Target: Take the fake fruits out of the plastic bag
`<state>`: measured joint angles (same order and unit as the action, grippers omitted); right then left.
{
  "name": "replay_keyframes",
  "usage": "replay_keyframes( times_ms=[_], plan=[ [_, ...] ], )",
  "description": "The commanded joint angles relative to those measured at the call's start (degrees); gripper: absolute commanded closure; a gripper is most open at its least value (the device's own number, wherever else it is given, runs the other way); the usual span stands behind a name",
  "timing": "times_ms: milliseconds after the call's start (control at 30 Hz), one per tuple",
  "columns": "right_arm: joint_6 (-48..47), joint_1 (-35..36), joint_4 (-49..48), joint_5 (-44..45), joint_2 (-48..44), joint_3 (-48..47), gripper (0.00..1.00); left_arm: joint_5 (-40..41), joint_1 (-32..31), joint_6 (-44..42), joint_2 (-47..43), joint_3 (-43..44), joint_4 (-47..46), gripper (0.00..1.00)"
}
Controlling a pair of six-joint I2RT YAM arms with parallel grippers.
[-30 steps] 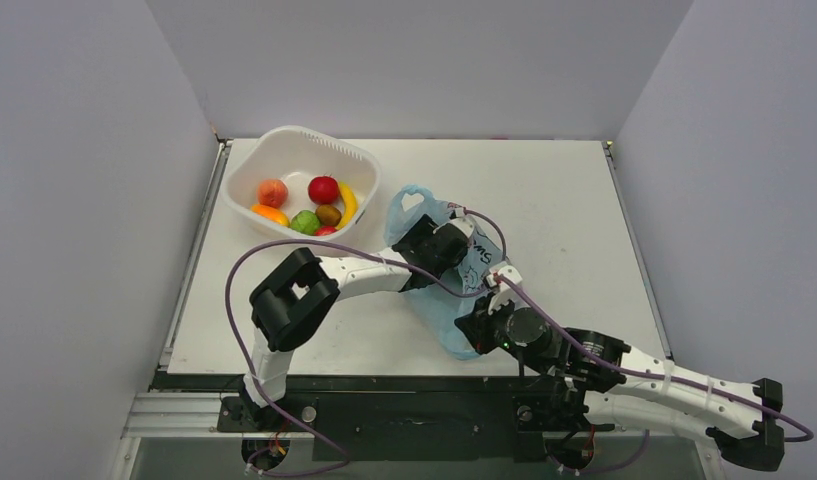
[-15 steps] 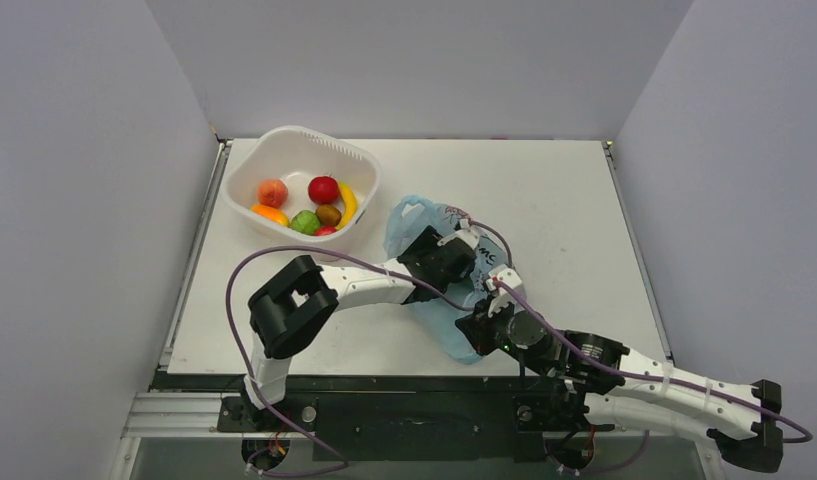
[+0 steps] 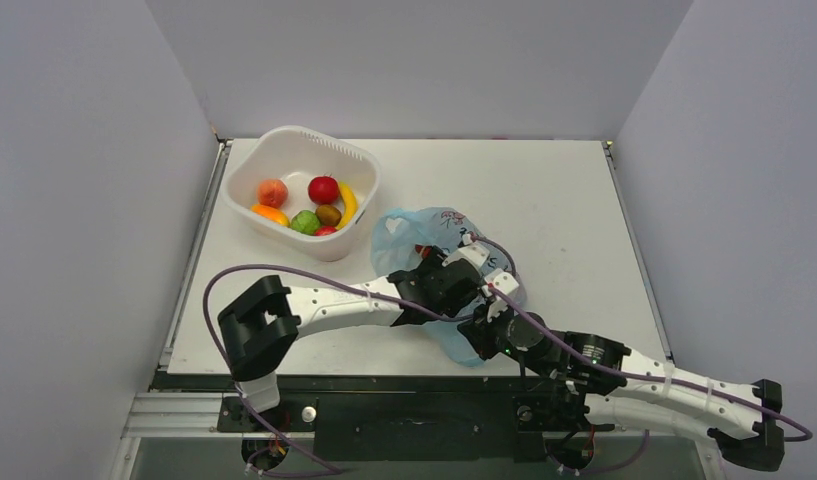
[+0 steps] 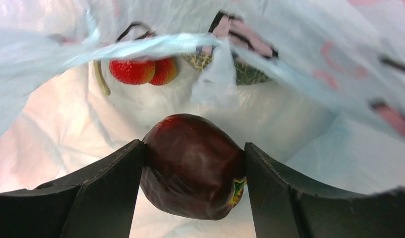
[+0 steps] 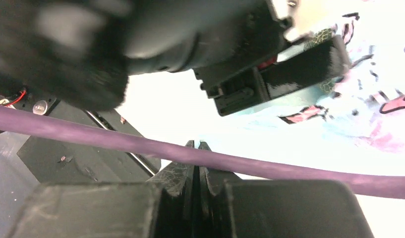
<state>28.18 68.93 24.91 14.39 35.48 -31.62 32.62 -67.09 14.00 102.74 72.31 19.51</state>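
My left gripper rises from the bag next and carries the fruit outward over the white tub. It lowers it beside the banana (image 3: 348, 215), then releases it, since fruits lie there.
The light-blue plastic bag (image 3: 409, 226) lies on the table between the arms. My left gripper (image 3: 452, 287) reaches into its mouth. In the left wrist view this gripper (image 4: 194, 148) is shut on a glossy dark red apple-like fruit (image 4: 193, 181) inside the bag (image 4: 339, 114). Behind it lie a bunch of red-orange balls (image 4: 141, 71) and a green ribbed gourd (image 4: 250, 75). My right gripper (image 3: 474, 332) sits at the bag's near end, jaws pressed together (image 5: 195, 146) on the film.
A white tub (image 3: 284, 138) at the back left holds a red tomato (image 3: 323, 189), a yellow banana piece (image 3: 348, 203) and several other small fruits. A purple cable (image 5: 289, 171) crosses in front of my right fingers. The table's front edge is just in front of my right gripper.
My left arm has swung toward the near edge and risen a little. The bag's raised handle has dropped and its mouth has spread leftward. My right gripper has stayed put.
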Motion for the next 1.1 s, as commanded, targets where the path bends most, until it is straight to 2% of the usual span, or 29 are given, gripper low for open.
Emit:
replay_keyframes(
  times_ms=[0,200,433,567,700,800,967,1067],
  plan=[
    [0.4,0.1,2.2,2.4,-3.4,-1.8,1.00,-1.2,-1.3,4.4,-8.2,-2.2,1.2,0.92],
    [1.7,0.1,3.1,5.8,-5.9,-1.2,1.00,-5.0,-1.0,6.2,-19.0,-6.9,-0.2,0.92],
    [1.9,0.2,2.4,7.7,-7.3,0.0,1.00,-15.2,0.2,10.2,-33.1,-16.4,-11.7,0.92],
    [1.5,0.0,0.9,8.0,-6.2,0.8,1.00,-18.1,3.4,9.9,-43.5,-19.1,-13.3,0.92],
    [0.7,-0.5,0.0,7.2,-5.4,1.0,1.00,-23.4,12.8,7.4,-49.7,-18.0,-11.3,0.91],
    [0.6,-0.5,-0.2,6.7,-6.1,1.2,1.00,-26.4,24.4,5.2,-48.5,-13.6,-5.6,0.94],
    [0.7,-0.5,-0.4,7.1,-6.7,1.6,1.00,-31.2,39.1,-0.6,-38.1,-0.9,-1.2,0.99],
    [0.8,-0.6,-0.4,7.3,-5.7,1.4,1.00,-32.2,47.1,-0.3,-32.8,3.9,-4.5,1.00]
  ],
)
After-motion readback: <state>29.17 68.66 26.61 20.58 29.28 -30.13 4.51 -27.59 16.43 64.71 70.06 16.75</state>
